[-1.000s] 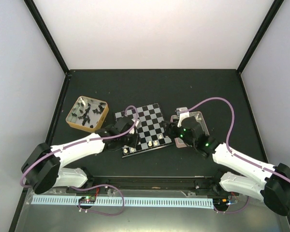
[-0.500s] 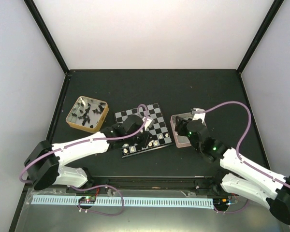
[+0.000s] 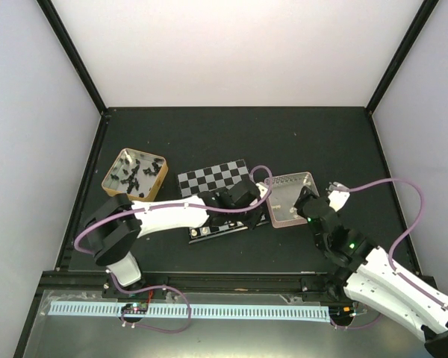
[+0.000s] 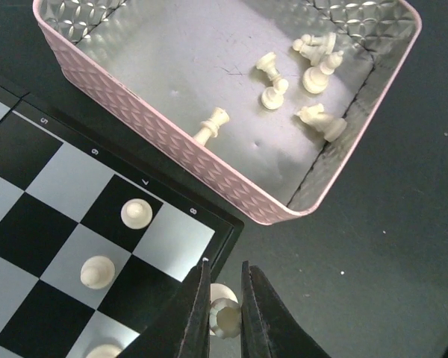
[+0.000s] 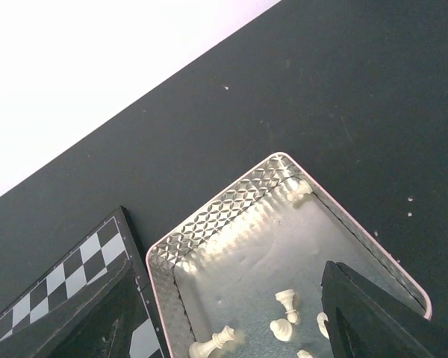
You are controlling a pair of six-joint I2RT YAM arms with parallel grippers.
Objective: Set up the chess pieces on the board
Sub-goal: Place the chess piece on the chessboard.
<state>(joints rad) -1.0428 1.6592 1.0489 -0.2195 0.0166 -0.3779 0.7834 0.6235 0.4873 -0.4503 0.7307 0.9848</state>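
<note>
The cream piece goes in over the board with my left gripper next, then down onto the light corner square by the tray (image 4: 174,242), empty beside a cream pawn.
The chessboard (image 3: 213,179) lies mid-table; its corner shows in the left wrist view (image 4: 52,216) with three cream pawns, one (image 4: 136,213) near the rim. My left gripper (image 4: 225,313) is shut on a cream chess piece (image 4: 227,318), just off the board's dark rim next to the pink tray. It is by the board's right edge in the top view (image 3: 255,215). My right gripper (image 5: 228,298) is open and empty, above the tray's near side and drawn back (image 3: 306,203). Several cream pieces (image 4: 272,93) lie in the tray.
The pink tray (image 3: 302,179) sits right of the board, its wall (image 4: 172,138) almost touching the rim. A gold-rimmed tin (image 3: 113,168) with black pieces stands to the left. White walls bound the dark mat.
My left arm has swung right across the board to its edge by the tray. My right arm has pulled back from the tray toward the near right.
</note>
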